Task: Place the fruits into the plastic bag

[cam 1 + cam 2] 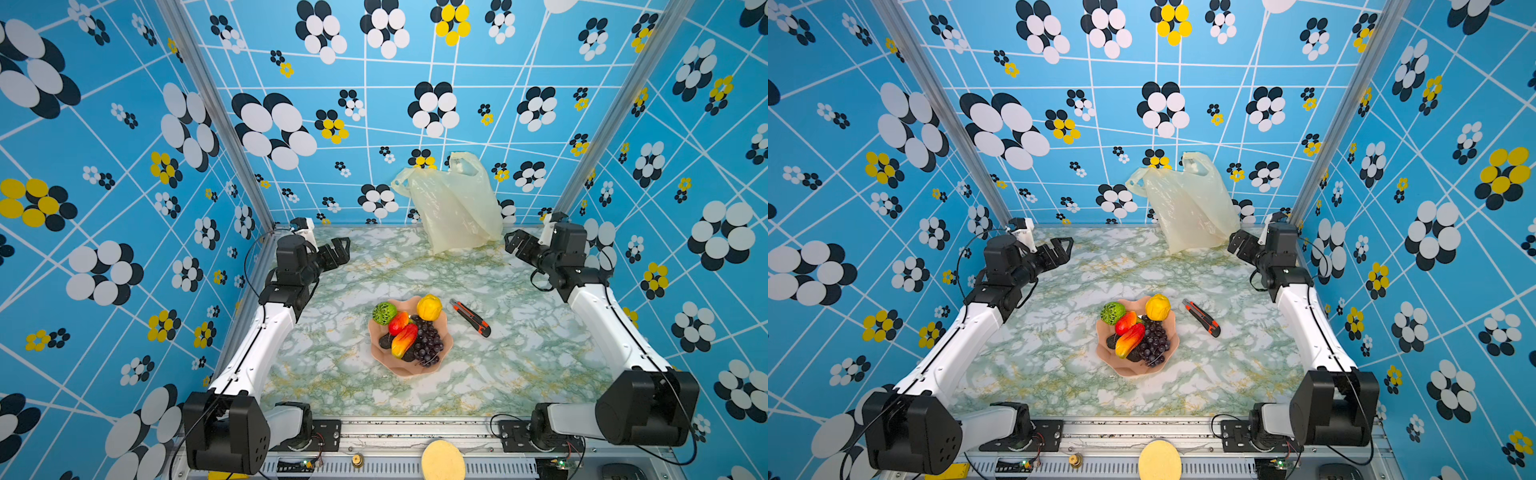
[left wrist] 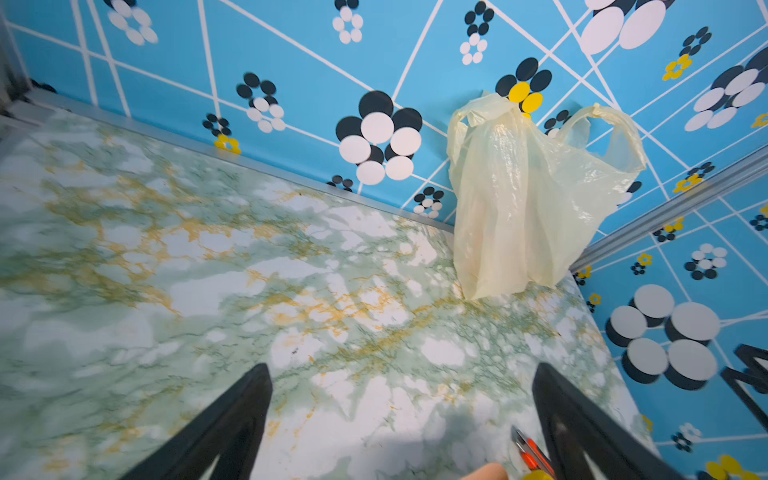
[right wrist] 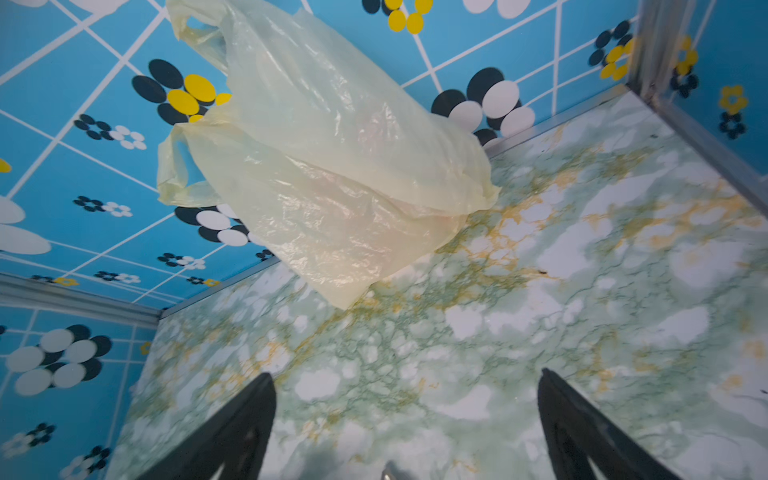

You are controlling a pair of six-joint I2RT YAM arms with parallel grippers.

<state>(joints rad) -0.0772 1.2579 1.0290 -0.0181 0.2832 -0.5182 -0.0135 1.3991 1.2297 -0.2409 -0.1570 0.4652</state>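
Note:
The bag's upright edge (image 1: 489,197) (image 3: 390,91) below the handle loop is on the side closest to the open fingers, so the robot's right gripper should reach outward onto that edge of the bag next.
The fruits are heaped in a pink scalloped dish (image 1: 441,360) at the table's middle: a yellow lemon (image 1: 429,306), a bumpy green ball (image 1: 384,313), a red strawberry (image 1: 398,322), a red-yellow mango (image 1: 404,340), dark purple grapes (image 1: 428,341) and a rough black oval (image 1: 385,340). The plastic bag (image 1: 453,205), pale cream and crumpled, leans on the back wall with both handle loops up, also seen in the wrist views (image 2: 528,195) (image 3: 324,166). My left gripper (image 1: 341,249) hovers open at the back left. My right gripper (image 1: 513,243) is open beside the bag's right edge. Both are empty.
A red-and-black utility knife (image 1: 471,317) lies on the marble table (image 1: 332,353) just right of the dish. Patterned blue walls close in the back and both sides. A yellow round pad (image 1: 442,459) sits on the front rail.

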